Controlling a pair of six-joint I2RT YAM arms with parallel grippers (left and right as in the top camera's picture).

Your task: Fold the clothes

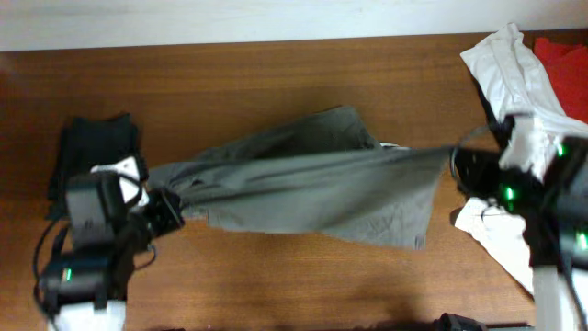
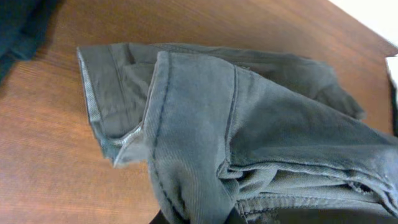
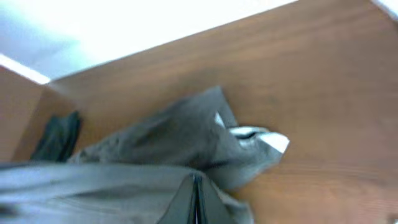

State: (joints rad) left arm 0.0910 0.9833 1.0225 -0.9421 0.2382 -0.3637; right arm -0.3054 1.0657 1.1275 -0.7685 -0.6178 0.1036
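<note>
The stretched cloth hangs above the shorts' lower layer (image 1: 171,174) (image 2: 111,93) on the tabletop, so my left gripper will next move outward and down to let go of its end over that layer.
The grey-olive shorts (image 1: 303,179) hang stretched across the middle of the wooden table between my two arms. My left gripper (image 1: 170,210) is shut on the left end; in the left wrist view the bunched fabric and seams (image 2: 249,124) fill only part of the frame, with table showing around them, and hide most of the fingers (image 2: 196,219). My right gripper (image 1: 457,158) is shut on the right end; the right wrist view shows the fingertips (image 3: 198,202) pressed together on the cloth (image 3: 124,180), with a pale lining corner (image 3: 267,140) beyond.
A folded dark garment (image 1: 92,147) lies at the far left. White clothes (image 1: 514,64) and a red one (image 1: 562,51) are piled at the back right. Another white cloth (image 1: 491,234) lies under the right arm.
</note>
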